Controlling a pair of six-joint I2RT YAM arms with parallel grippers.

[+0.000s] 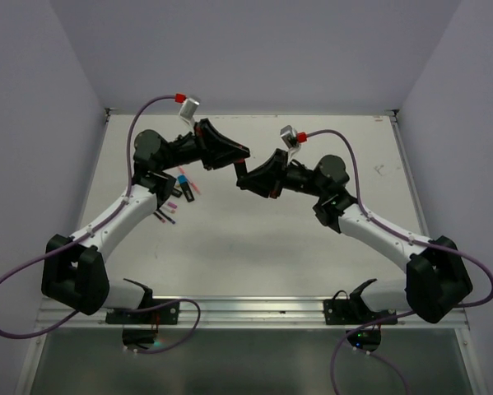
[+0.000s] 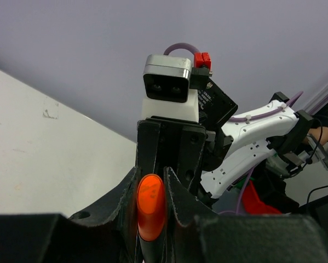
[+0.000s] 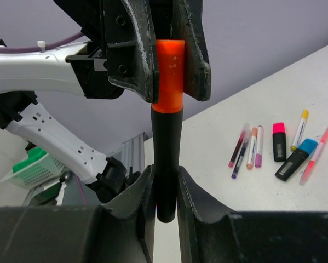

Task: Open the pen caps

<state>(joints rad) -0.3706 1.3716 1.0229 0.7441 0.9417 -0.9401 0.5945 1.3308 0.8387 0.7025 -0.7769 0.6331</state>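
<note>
I will next pull my right gripper away from the orange cap (image 3: 170, 74). Then I will move it down to the bare middle of the table below it to let go of the highlighter's body.
A stubby black highlighter (image 3: 166, 142) with an orange cap (image 3: 170, 74) is held in the air between both grippers, over the far middle of the table (image 1: 254, 247). My left gripper (image 2: 151, 181) is shut on the orange cap (image 2: 151, 205). My right gripper (image 3: 166, 175) is shut on the black body's lower end. The cap sits on the body. In the top view the two grippers meet tip to tip, left (image 1: 238, 156) and right (image 1: 248, 179). Other capped pens lie on the table: a pink-capped highlighter (image 3: 278, 141), a blue-capped highlighter (image 3: 295, 159), a yellow-capped pen (image 3: 299, 129).
Several thin pens (image 3: 246, 150) and a pink pen (image 3: 315, 155) lie beside the highlighters, at the table's left in the top view (image 1: 180, 188). Grey walls close the table at the back and sides. A metal rail (image 1: 254, 309) runs along the near edge.
</note>
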